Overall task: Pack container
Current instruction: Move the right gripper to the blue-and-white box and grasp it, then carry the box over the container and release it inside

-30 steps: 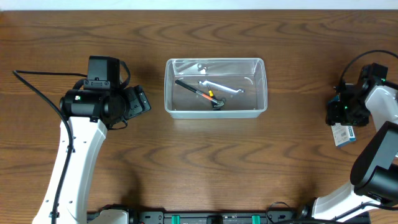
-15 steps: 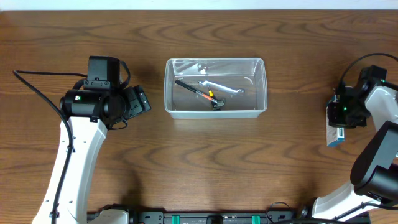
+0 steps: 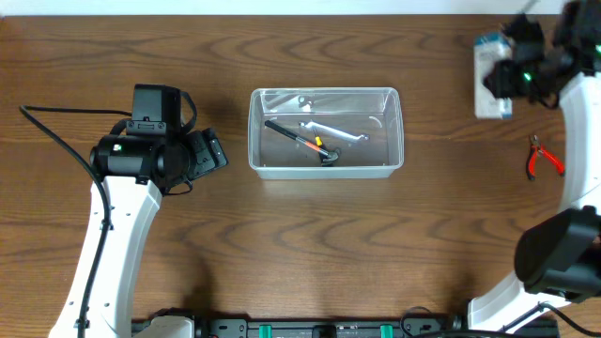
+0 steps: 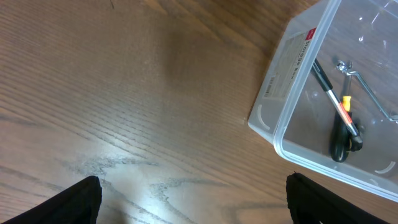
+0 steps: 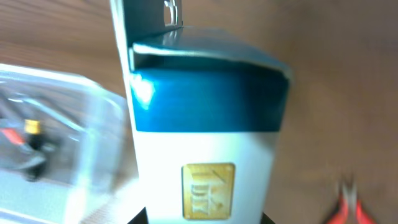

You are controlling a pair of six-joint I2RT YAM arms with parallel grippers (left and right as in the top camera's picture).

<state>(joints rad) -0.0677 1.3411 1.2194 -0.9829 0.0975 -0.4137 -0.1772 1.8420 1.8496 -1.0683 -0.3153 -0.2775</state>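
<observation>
My right gripper next needs to swing to the left in the overhead view to the open container below. It needs to lower the box over the container's tools and then let go of it.
The clear plastic container stands at the middle of the table. It holds a black hammer with an orange band, a black screwdriver with a yellow band and a silver metal tool. It also shows in the left wrist view and, blurred, in the right wrist view. My right gripper is raised at the far right and shut on a white and blue box, which fills the right wrist view. My left gripper is open and empty over bare wood, left of the container.
Red-handled pliers lie on the table at the right, below the held box; they show blurred in the right wrist view. The left arm sits left of the container, with its cable trailing to the left edge.
My right gripper has lifted the white and blue box and carried it toward the far edge of the table. The pliers it covered are now exposed. The left arm has not moved.
</observation>
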